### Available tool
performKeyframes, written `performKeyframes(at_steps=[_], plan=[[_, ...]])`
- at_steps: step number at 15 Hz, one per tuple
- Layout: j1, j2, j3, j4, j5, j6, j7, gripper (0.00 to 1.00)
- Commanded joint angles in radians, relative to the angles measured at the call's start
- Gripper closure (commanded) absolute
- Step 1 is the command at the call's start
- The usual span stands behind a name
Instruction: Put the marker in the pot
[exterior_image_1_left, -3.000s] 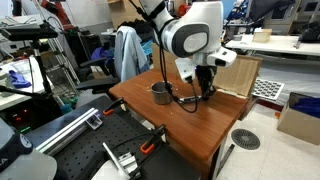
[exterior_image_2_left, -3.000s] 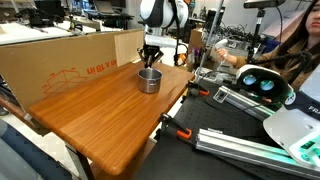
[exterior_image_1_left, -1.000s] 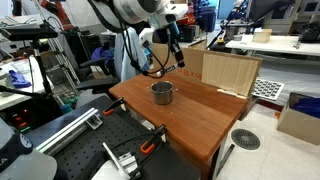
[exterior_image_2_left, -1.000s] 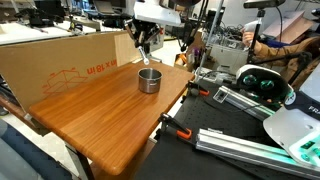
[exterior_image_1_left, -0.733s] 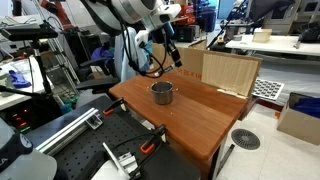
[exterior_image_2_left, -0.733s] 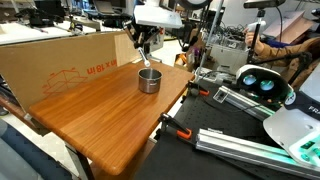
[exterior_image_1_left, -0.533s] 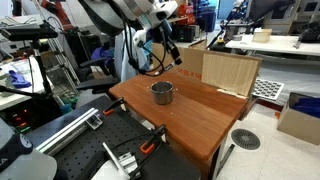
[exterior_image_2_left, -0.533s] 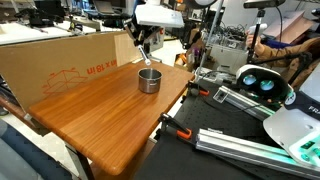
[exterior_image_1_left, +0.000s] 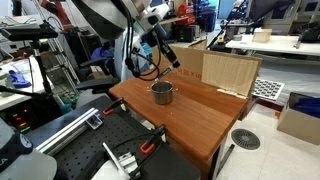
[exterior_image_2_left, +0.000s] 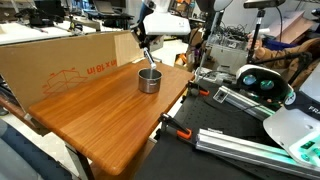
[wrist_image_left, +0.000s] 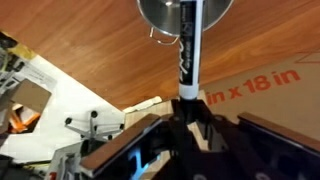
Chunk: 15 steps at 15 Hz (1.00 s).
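My gripper is above the pot, so it should next lower toward the pot's opening (exterior_image_1_left: 161, 86) (wrist_image_left: 165, 9) until the marker's far end dips inside. Then it should release the marker.
The steel pot (exterior_image_1_left: 161, 92) stands on the wooden table (exterior_image_1_left: 205, 125); it also shows in an exterior view (exterior_image_2_left: 149, 80) and at the top edge of the wrist view (wrist_image_left: 160, 12). My gripper (exterior_image_1_left: 166, 56) hangs in the air above and just behind the pot, also seen in an exterior view (exterior_image_2_left: 147, 52). In the wrist view the gripper (wrist_image_left: 187, 108) is shut on the marker (wrist_image_left: 190, 55), a slim stick that looks pale with dark print here. The marker points away from the jaws, its far end overlapping the pot's rim. The pot's inside is partly visible in the wrist view.
A large cardboard box (exterior_image_2_left: 70, 58) stands along the table's back edge, also seen in an exterior view (exterior_image_1_left: 226, 72). Its printed side fills the right of the wrist view (wrist_image_left: 260, 85). Clamps and rails lie beyond the table's front edge (exterior_image_1_left: 120, 150).
The gripper has risen from the tabletop beside the pot with the marker. Over the last second it has shifted slightly and tilted above the pot. The pot has not moved.
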<state>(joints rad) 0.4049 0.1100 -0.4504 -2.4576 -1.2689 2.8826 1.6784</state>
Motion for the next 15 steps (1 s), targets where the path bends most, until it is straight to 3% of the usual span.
performKeyframes(at_steps=[1,8,15], plan=[[0.02,-0.048,-0.012,-0.022,-0.179,-0.054,0.168,0.95],[0.015,-0.032,0.006,-0.036,-0.329,-0.107,0.337,0.95],[0.015,-0.007,0.024,-0.047,-0.385,-0.142,0.405,0.95]])
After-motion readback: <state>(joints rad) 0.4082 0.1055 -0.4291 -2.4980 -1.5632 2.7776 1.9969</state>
